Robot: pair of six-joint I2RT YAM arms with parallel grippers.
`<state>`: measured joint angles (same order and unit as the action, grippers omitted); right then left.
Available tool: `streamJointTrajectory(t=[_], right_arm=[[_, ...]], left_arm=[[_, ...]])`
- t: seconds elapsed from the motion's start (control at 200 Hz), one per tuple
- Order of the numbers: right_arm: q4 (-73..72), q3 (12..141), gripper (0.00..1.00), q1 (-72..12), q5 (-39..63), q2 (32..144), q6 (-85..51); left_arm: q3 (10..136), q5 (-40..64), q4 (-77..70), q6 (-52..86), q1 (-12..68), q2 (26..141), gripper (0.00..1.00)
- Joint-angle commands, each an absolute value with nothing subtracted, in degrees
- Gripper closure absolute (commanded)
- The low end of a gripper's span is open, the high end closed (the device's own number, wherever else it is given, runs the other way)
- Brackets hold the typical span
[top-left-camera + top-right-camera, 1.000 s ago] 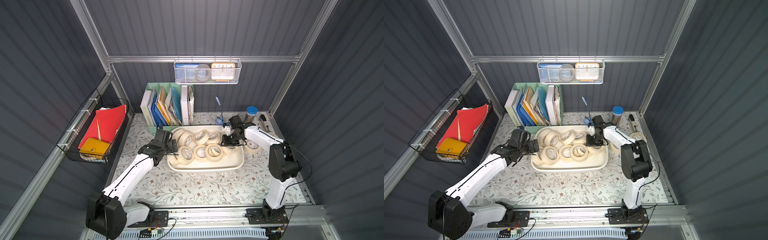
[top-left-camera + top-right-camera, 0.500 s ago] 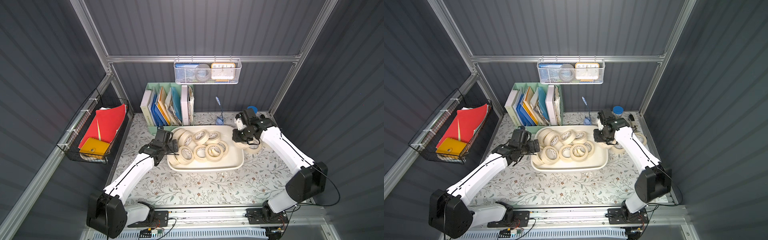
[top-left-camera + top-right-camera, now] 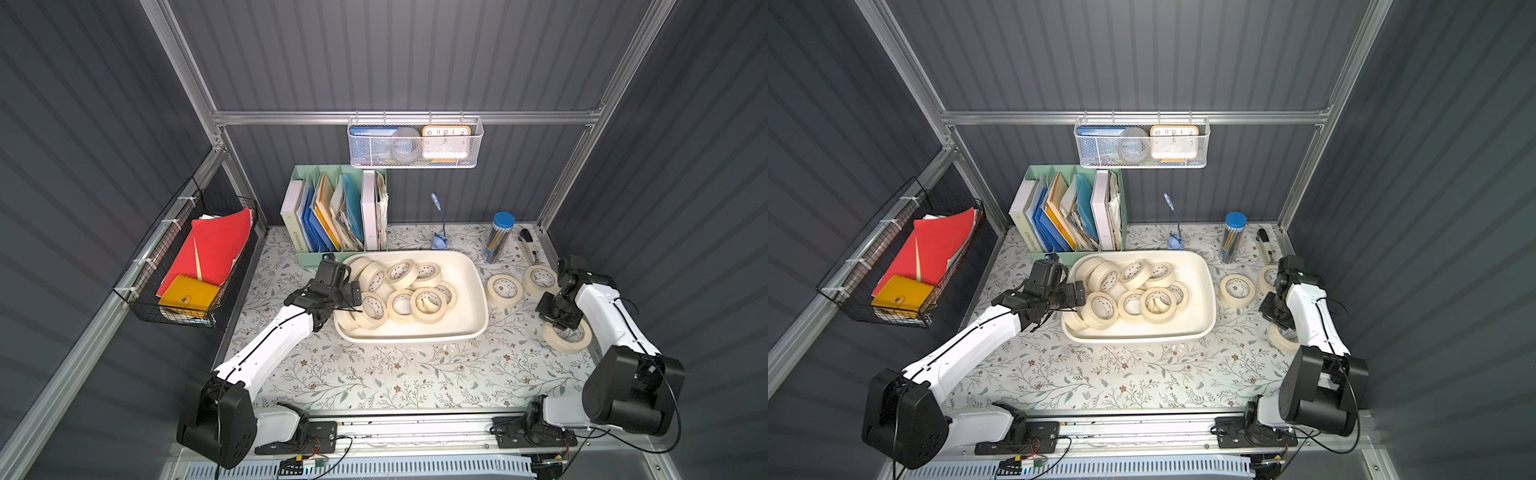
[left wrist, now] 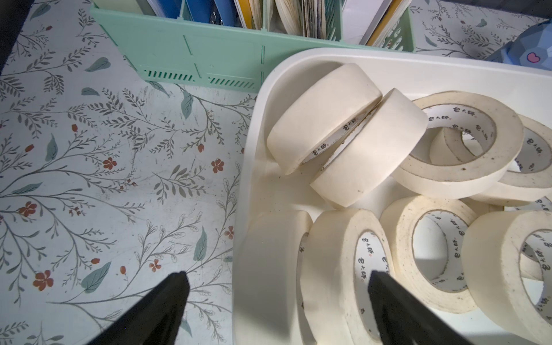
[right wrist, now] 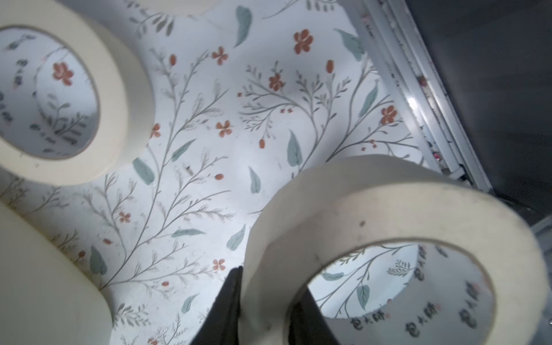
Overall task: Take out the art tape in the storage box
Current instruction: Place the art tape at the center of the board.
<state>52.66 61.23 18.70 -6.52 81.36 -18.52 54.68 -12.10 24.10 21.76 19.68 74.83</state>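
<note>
The right gripper's roll should next go down outward onto the bare patch of tabletop below, beside the flat rolls, and be released.
The off-white storage box (image 3: 473, 291) (image 3: 1204, 286) holds several cream art tape rolls (image 3: 428, 303) (image 4: 352, 140). My left gripper (image 3: 353, 297) (image 4: 276, 276) is open at the box's left rim. One finger is outside over the table and the other is at the core of an upright roll (image 4: 337, 268). My right gripper (image 3: 559, 324) (image 5: 265, 301) is shut on the wall of one tape roll (image 3: 569, 338) (image 5: 388, 215), low over the table's right front. Two more rolls (image 3: 504, 289) (image 3: 540, 279) lie flat on the table right of the box.
A mint-green file organiser (image 3: 332, 216) stands just behind the box's left end. A blue-capped pencil tube (image 3: 498, 239), a small blue lamp (image 3: 438, 241) and a utility knife (image 3: 528, 245) stand at the back right. A black wire basket (image 3: 187, 266) hangs on the left wall.
My right arm has swung from the box's far right corner out to the table's right front with a roll in its jaws. The left arm has barely moved.
</note>
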Motion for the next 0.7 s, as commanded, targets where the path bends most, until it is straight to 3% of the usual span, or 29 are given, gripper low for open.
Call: streamJointTrajectory(t=[0.0,0.695], right_arm=[[46.74,61.53,1.0,21.25,-5.27,84.35,-19.11],[37.72,72.59,1.0,21.25,1.35,105.65,-16.79]], left_arm=[[53.8,-13.39,24.62,19.97,19.86,72.8,0.0],[55.28,-15.69,26.64,18.68,20.92,72.53,0.0]])
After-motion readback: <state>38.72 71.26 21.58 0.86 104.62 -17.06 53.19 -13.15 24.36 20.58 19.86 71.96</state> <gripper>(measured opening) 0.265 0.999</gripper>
